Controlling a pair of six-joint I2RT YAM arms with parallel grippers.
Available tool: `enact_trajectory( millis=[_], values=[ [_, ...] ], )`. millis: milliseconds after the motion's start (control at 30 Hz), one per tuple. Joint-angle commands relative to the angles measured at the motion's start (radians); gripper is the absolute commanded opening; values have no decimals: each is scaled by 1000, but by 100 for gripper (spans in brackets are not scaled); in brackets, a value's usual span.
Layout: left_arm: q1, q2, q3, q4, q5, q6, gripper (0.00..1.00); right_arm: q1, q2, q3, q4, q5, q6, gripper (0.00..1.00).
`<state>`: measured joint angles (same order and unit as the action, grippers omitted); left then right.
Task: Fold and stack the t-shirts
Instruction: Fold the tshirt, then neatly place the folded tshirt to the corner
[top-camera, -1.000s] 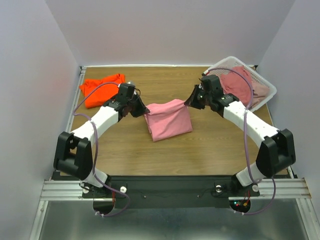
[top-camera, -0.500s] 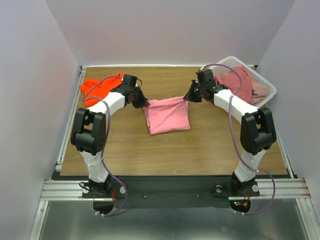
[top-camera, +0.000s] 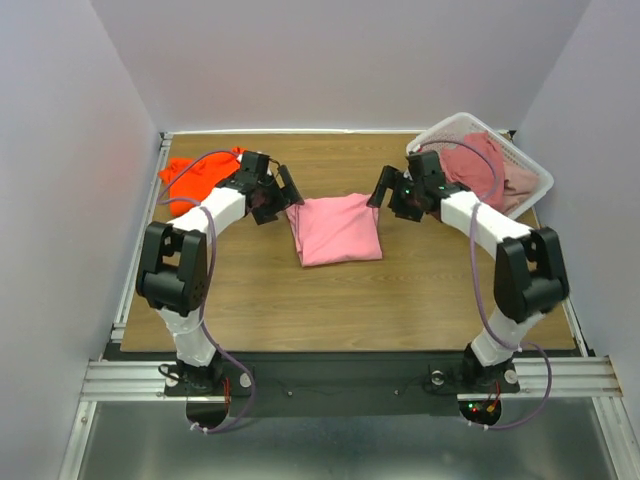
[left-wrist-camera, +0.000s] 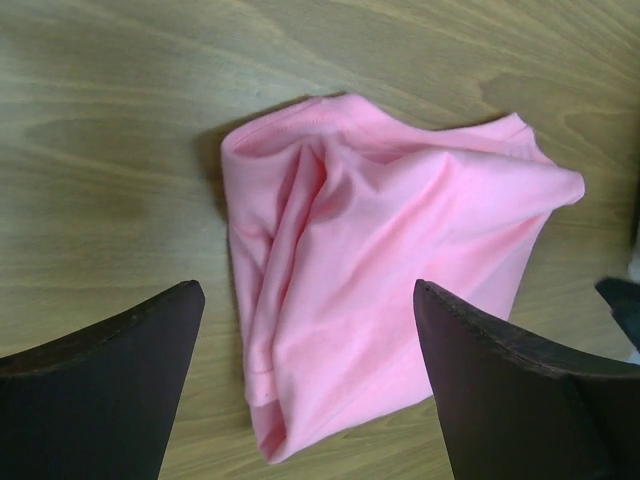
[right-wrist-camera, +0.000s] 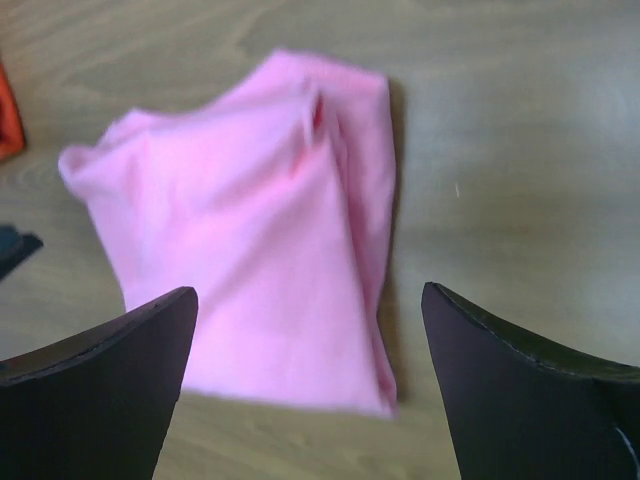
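The left gripper will next move down toward the right in the top view, onto the pink shirt's nearest side edge, because the shirt's layers bunch into a fold there.
A light pink t-shirt lies folded on the wooden table, midway between the arms. My left gripper hovers at its upper left corner, open, with nothing between its fingers. My right gripper is open and unladen at the upper right corner. In the left wrist view the pink shirt lies below the open left gripper. From the right wrist the shirt shows under the open right gripper. An orange t-shirt lies crumpled at the far left.
A white slatted basket stands at the far right corner with dusty rose and pale pink shirts heaped in it. Grey walls close in the table on three sides. A metal rail runs along the left edge.
Both grippers have opened and let go of the pink shirt's top corners. The shirt has dropped flat onto the table, and the grippers have backed off slightly to either side.
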<state>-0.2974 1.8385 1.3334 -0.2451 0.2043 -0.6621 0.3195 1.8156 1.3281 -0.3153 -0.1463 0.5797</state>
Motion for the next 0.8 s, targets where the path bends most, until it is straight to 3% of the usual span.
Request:
enact_trajectory(
  millis=[0,233,367,433,567,633,667,767],
  values=[
    [-17,-156,-146,55,-55,48,98,1,-231,-162,24,-32,-17,100],
    [-65,-148,-234,116,-89,82,97,1,-605,-507,22,-38,25,100],
    [-75,-96,-223,159,-25,91,96,1,-769,-613,13,-64,45,100],
    [-78,-59,-211,161,-58,81,92,1,-841,-644,4,-96,65,100],
    [-85,10,-180,133,-86,79,75,1,-903,-642,-18,-131,63,100],
    [-101,45,-155,107,-118,82,61,1,-915,-635,-28,-131,59,100],
    [-111,53,-136,95,-134,87,48,1,-918,-635,-31,-128,57,100],
    [-147,74,-106,70,-193,111,42,0,-923,-638,-37,-125,55,100]
  ],
)
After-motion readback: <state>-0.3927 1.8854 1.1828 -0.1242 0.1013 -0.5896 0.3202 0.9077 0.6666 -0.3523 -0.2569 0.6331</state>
